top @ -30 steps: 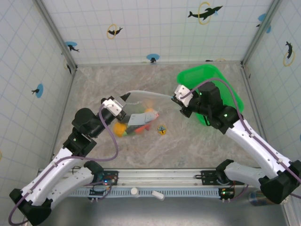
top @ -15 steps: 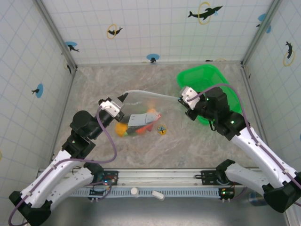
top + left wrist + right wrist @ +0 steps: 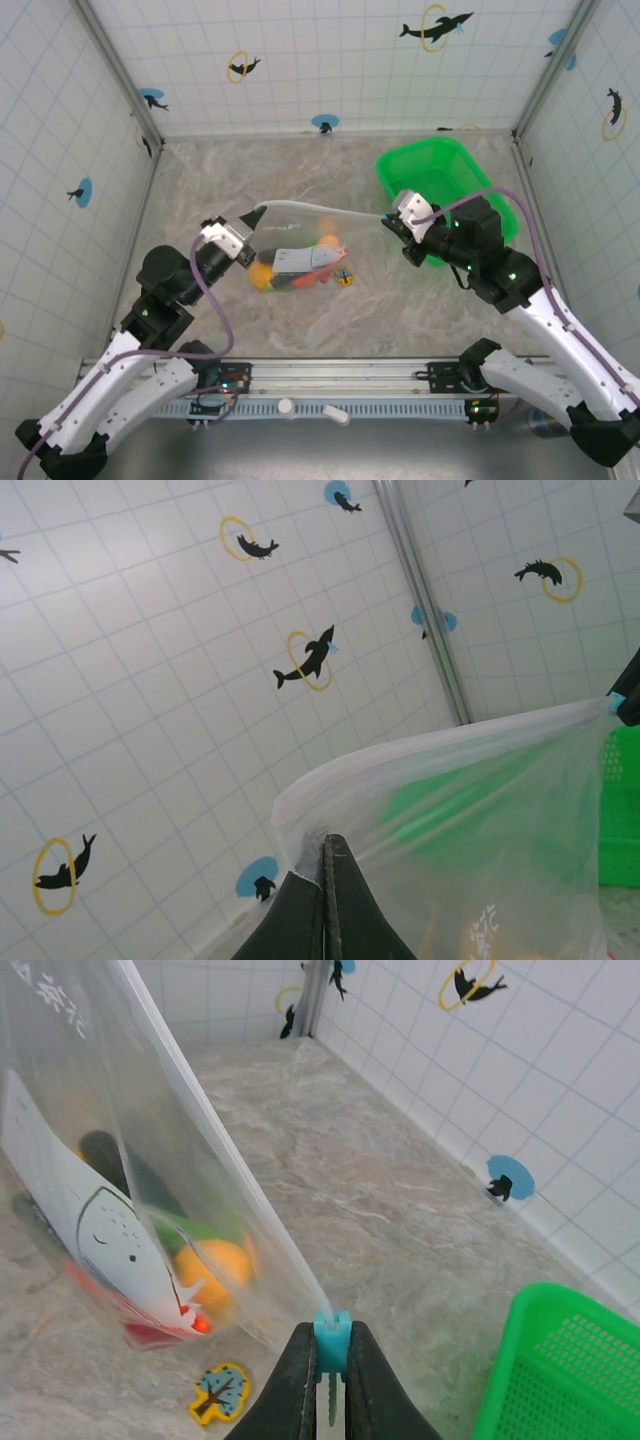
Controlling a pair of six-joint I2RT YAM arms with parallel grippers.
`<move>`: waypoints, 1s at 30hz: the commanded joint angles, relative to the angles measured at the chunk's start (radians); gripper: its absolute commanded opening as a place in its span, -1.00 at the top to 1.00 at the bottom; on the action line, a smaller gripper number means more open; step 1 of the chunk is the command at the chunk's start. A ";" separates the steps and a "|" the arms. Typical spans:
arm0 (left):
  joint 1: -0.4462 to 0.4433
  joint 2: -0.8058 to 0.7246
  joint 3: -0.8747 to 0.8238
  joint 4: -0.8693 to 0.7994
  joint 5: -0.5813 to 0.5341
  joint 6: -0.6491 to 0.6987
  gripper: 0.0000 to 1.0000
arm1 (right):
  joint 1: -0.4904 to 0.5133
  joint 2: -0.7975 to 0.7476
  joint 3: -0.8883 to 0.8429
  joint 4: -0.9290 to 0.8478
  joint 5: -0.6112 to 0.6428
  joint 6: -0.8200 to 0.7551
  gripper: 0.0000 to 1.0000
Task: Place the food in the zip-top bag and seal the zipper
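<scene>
I should lower the turquoise slider outward with my right gripper onto the bare tabletop beside the green basket and let go of it there, because the bag is hanging above the table.
The zip-top bag [image 3: 300,240] hangs between both grippers above the table, its zipper [image 3: 320,209] stretched taut along the top. My left gripper [image 3: 250,216] is shut on the bag's left top corner [image 3: 300,830]. My right gripper [image 3: 388,222] is shut on a turquoise slider [image 3: 331,1338] at the zipper's right end. The food lies in the bag's bottom [image 3: 292,270]: a yellow-orange fruit [image 3: 210,1270], a green cucumber [image 3: 185,1228], something dark [image 3: 115,1165] and something red [image 3: 150,1335]. A white printed card [image 3: 95,1230] covers part of it.
A green mesh basket [image 3: 445,185] stands at the back right, close behind the right gripper. A small yellow-and-blue trinket [image 3: 344,277] lies on the table just under the bag's right side. Tiled walls close off the sides and the back.
Both grippers have drawn apart and toward the near side. The zipper strip between them is longer and tauter, and the bag with the food has shifted slightly right and nearer.
</scene>
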 commanded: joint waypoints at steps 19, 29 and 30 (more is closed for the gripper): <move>0.040 0.299 0.026 0.023 -0.335 -0.224 1.00 | 0.058 0.286 0.030 0.122 0.108 0.312 1.00; 0.334 0.891 0.172 0.271 -0.115 -0.417 1.00 | -0.076 0.602 0.192 0.269 0.339 0.383 -0.15; 0.340 0.960 0.216 0.279 -0.093 -0.418 1.00 | -0.077 0.592 0.190 0.291 0.353 0.379 -0.26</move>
